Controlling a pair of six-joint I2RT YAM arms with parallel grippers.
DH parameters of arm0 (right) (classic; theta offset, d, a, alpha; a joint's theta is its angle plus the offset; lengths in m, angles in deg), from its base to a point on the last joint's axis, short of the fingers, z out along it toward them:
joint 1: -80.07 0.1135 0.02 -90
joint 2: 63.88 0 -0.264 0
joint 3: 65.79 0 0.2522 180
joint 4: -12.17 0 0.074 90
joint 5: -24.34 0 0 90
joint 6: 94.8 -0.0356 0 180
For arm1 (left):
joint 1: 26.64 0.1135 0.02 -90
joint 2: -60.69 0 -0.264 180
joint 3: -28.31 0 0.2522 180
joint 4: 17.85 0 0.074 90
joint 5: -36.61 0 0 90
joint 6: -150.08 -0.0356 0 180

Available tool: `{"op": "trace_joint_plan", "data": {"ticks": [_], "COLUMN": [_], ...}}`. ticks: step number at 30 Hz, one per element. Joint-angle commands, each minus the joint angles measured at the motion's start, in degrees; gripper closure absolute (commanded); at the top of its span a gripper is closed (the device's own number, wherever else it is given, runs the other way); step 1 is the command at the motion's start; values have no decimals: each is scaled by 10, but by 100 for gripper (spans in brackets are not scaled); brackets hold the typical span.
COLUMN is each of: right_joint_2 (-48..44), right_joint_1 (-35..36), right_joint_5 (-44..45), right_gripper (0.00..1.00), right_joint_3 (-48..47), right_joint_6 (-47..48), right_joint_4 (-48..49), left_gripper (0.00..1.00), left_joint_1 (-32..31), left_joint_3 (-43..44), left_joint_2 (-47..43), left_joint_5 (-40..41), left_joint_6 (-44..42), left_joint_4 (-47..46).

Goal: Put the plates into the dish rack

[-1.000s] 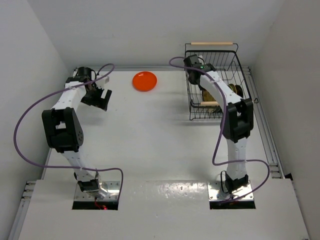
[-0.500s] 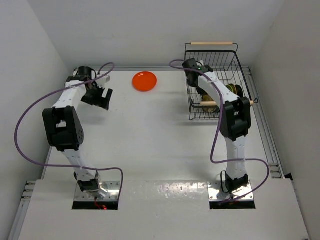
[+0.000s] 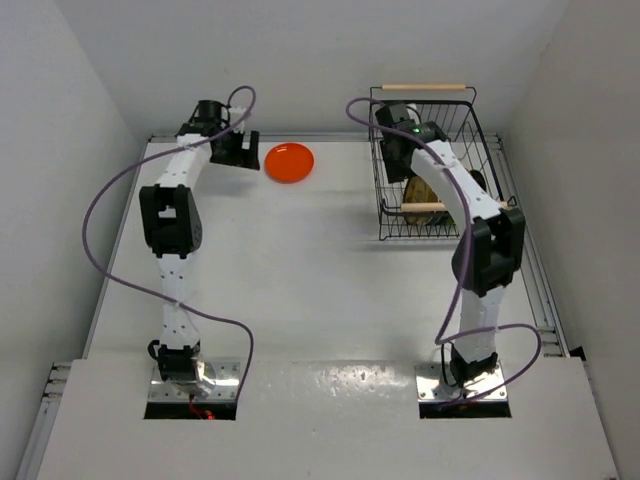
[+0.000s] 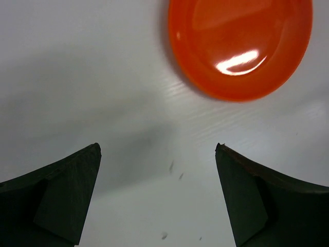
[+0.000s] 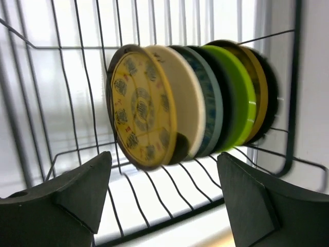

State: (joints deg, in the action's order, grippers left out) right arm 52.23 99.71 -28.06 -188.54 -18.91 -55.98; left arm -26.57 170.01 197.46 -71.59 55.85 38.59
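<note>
The left gripper's fingers span bare table, so they go to the right in the top view and down over the orange-red plate's nearest rim next.
An orange-red plate (image 3: 289,162) (image 4: 239,46) lies flat on the table at the back. My left gripper (image 3: 243,150) (image 4: 157,146) hovers just to its left, open, with only bare table between its fingers. The black wire dish rack (image 3: 489,150) (image 5: 294,92) stands at the back right. Inside it several plates stand on edge in a row: a yellow patterned plate (image 5: 141,118) in front, then cream (image 5: 187,103), blue-grey (image 5: 213,98), lime green (image 5: 239,92) and darker ones behind. My right gripper (image 3: 393,155) (image 5: 164,154) is above the rack, open and holding nothing.
The rack has a wooden rod handle (image 3: 424,87) at its far end and another (image 3: 420,208) at its near end. White walls close in the table on the left, back and right. A purple cable (image 3: 100,230) loops off each arm.
My left arm has swung from the table's left side to the back, next to the orange-red plate. My right gripper has opened above the rack and shifted slightly.
</note>
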Motion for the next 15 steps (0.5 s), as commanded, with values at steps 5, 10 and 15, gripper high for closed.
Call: {"op": "trace_joint_plan", "data": {"ticks": [5, 10, 15], "right_joint_2": [-124, -144, -143], "right_joint_1": [14, 36, 46], "right_joint_5": [-24, -15, 11], "right_gripper": [18, 18, 18], "right_joint_3": [50, 55, 33], "right_joint_6": [6, 18, 34], "right_joint_4": [20, 12, 7], "left_gripper": [3, 4, 15], "left_joint_1": [-68, -79, -84], "left_joint_3": [14, 42, 42], "left_joint_2": [53, 104, 131], "left_joint_5": [36, 98, 103], "left_joint_6": [107, 139, 144], "left_joint_4": [-152, -165, -165]}}
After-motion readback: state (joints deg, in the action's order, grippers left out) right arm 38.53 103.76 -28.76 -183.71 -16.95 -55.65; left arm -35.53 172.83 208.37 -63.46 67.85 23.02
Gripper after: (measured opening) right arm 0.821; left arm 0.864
